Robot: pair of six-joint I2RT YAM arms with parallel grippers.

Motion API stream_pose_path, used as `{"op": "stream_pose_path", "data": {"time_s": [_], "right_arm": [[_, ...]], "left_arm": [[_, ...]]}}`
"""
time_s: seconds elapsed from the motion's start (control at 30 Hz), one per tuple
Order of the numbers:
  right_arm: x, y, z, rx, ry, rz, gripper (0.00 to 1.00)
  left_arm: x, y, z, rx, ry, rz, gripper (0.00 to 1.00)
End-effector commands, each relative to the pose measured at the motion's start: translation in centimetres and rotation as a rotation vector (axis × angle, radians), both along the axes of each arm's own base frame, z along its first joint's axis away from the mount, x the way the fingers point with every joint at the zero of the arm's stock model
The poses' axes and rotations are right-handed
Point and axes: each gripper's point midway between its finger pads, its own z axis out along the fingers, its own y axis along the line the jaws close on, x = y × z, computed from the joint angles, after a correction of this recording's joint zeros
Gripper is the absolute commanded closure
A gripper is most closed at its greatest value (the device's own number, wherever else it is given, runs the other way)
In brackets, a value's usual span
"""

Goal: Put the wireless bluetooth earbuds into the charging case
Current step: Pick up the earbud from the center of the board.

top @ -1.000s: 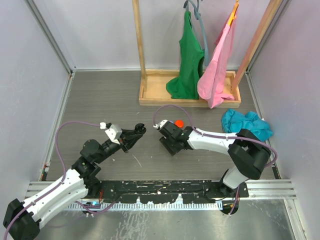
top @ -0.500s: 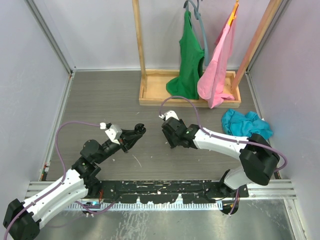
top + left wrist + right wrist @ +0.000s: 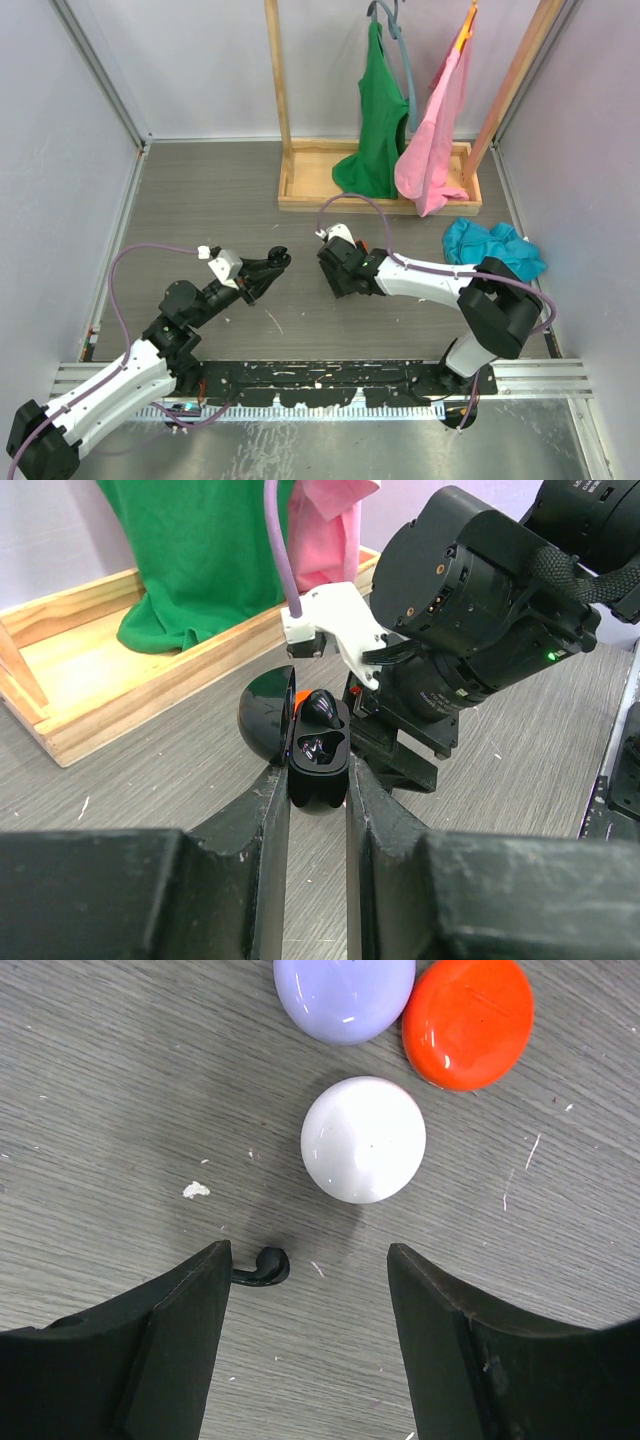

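The right gripper lowers and shifts to the second earbud's rounded head next, since that head lies below the fingertips and toward the left in the right wrist view.
My left gripper [image 3: 318, 780] is shut on a black charging case [image 3: 318, 765] with its lid swung open, held above the table. One black earbud [image 3: 322, 708] sits in the case. A second black earbud [image 3: 265, 1266] lies on the table, its stem touching the inner face of my right gripper's left finger [image 3: 190, 1310]. My right gripper [image 3: 310, 1252] is open just above the table, pointing down, with nothing gripped. In the top view the left gripper [image 3: 275, 262] and right gripper [image 3: 338, 280] face each other closely.
Three glossy round discs lie just beyond the right fingers: lilac [image 3: 345, 995], red [image 3: 467, 1022], white [image 3: 363, 1140]. A wooden rack base [image 3: 300, 195] with a green shirt [image 3: 378, 120] and a pink one [image 3: 435, 140] stands behind. A teal cloth [image 3: 492, 248] lies at right.
My right gripper has opened wider and shifted slightly toward the rack, covering the red disc in the top view. The left arm and case have stayed put.
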Motion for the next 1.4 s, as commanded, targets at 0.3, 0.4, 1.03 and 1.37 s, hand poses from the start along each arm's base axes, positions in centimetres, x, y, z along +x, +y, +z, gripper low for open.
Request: {"op": "stream_pose_path", "data": {"time_s": [0.3, 0.4, 1.03, 1.37], "right_arm": [[-1.0, -0.6, -0.6, -0.024, 0.053, -0.014, 0.31], [-1.1, -0.9, -0.3, -0.025, 0.052, -0.015, 0.31], [-0.5, 1.2, 0.7, 0.088, 0.069, -0.023, 0.43], [-0.4, 1.8, -0.1, 0.108, 0.147, -0.001, 0.55]], "left_arm": [[0.3, 0.1, 1.6, -0.04, -0.044, 0.016, 0.99], [0.3, 0.1, 1.6, -0.041, -0.043, 0.012, 0.99], [0.3, 0.1, 1.5, -0.04, -0.041, 0.011, 0.99], [0.3, 0.1, 1.5, -0.038, -0.039, 0.01, 0.98]]}}
